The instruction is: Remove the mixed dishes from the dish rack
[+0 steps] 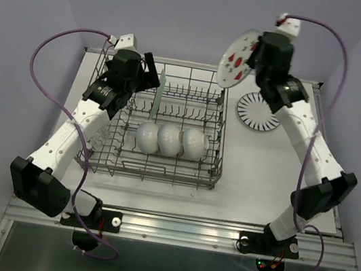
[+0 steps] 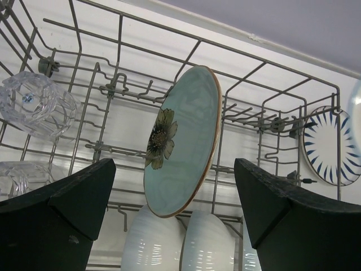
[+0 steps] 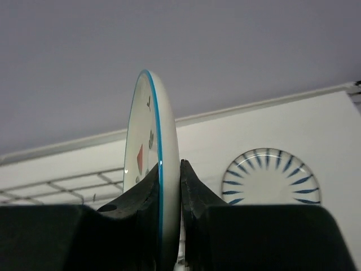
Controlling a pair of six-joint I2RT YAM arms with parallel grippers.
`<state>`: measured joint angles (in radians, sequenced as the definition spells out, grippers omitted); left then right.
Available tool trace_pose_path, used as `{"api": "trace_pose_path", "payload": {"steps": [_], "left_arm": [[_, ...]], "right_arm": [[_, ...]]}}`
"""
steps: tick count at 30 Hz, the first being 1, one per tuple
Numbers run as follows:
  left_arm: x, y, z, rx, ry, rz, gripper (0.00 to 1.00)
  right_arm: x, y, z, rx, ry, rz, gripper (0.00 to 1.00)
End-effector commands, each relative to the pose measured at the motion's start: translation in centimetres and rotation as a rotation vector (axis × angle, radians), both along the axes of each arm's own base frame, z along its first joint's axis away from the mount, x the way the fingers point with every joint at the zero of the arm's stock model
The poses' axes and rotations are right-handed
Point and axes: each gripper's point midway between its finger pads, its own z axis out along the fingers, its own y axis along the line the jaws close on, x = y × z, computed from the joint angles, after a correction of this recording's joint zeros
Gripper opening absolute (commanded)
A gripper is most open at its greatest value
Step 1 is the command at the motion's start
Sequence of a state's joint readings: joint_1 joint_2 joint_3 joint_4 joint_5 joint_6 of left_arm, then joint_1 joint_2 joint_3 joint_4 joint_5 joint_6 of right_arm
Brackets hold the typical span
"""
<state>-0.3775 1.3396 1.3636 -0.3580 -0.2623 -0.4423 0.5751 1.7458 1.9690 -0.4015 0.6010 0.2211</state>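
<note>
The held plate should next go down with my right gripper and tilt toward flat. I should then release its rim over the blue-striped plate [image 1: 258, 111] [image 3: 272, 182], since that plate lies below my gripper.
The grey wire dish rack [image 1: 221, 142] stands left of centre on the table. A pale green plate [image 1: 159, 94] stands on edge in it, its dark flower mark showing in the left wrist view [image 2: 183, 141]. Three white bowls [image 1: 169, 139] lie in a row in front of that plate. Clear glasses [image 2: 34, 104] sit at the rack's left end. My left gripper [image 1: 142, 71] hovers open over the rack's back left, its jaws wide on either side of the green plate [image 2: 175, 164], not touching it. My right gripper [image 1: 258, 58] is raised beyond the rack's right corner, shut on the edge of a white plate with red marks and a blue rim [image 3: 151, 164].
A white plate with dark blue radial stripes [image 1: 258, 112] lies flat on the table right of the rack, below the held plate. The table's back wall runs just behind the rack. The right arm reaches along the right side of the table.
</note>
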Motion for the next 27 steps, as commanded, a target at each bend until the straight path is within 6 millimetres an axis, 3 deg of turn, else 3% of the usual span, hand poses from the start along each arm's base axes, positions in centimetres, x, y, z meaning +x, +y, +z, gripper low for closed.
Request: {"api": "trace_pose_path", "payload": {"steps": [1, 4, 5, 6, 8, 9, 10, 11, 17, 19, 20, 27], "left_arm": [[0.2, 0.1, 3.9, -0.029, -0.093, -0.014, 0.99], [0.4, -0.2, 3.7, -0.032, -0.09, -0.027, 0.99], [0.5, -0.3, 3.5, -0.03, -0.085, -0.031, 0.99], [0.6, -0.3, 3.3, -0.026, -0.078, -0.031, 0.99], [0.8, -0.4, 2.7, -0.018, -0.057, -0.03, 0.99], [0.9, -0.4, 2.6, -0.016, -0.051, -0.03, 0.99], [0.9, -0.4, 2.6, -0.015, -0.051, -0.032, 0.99], [1.0, -0.5, 2.6, -0.013, -0.049, -0.036, 0.99], [1.3, -0.7, 2.3, 0.002, -0.029, -0.043, 0.99], [1.4, -0.6, 2.1, 0.005, -0.025, -0.042, 0.99], [1.4, -0.6, 1.9, 0.009, -0.019, -0.041, 0.99], [1.8, -0.6, 1.1, 0.028, 0.005, -0.036, 0.99]], "right_arm": [[-0.9, -10.1, 8.4, 0.33, -0.23, -0.101, 0.01], [-1.0, -14.8, 6.4, 0.38, -0.201, -0.143, 0.01], [-0.7, -17.8, 5.7, 0.391, -0.198, -0.171, 0.01], [-0.7, -19.2, 3.8, 0.41, -0.17, -0.19, 0.01], [-0.2, -23.0, 2.3, 0.455, -0.166, -0.207, 0.01], [0.2, -23.5, -0.3, 0.494, -0.12, -0.197, 0.01], [0.8, -23.0, -0.8, 0.524, -0.122, -0.115, 0.01], [1.1, -24.1, -1.8, 0.536, -0.118, -0.115, 0.01], [4.1, -25.0, -8.5, 0.549, -0.051, -0.073, 0.01], [4.8, -24.5, -9.3, 0.538, -0.062, -0.025, 0.01], [5.3, -24.4, -11.5, 0.54, -0.029, -0.016, 0.01], [7.7, -23.7, -16.0, 0.517, -0.032, 0.089, 0.01]]}}
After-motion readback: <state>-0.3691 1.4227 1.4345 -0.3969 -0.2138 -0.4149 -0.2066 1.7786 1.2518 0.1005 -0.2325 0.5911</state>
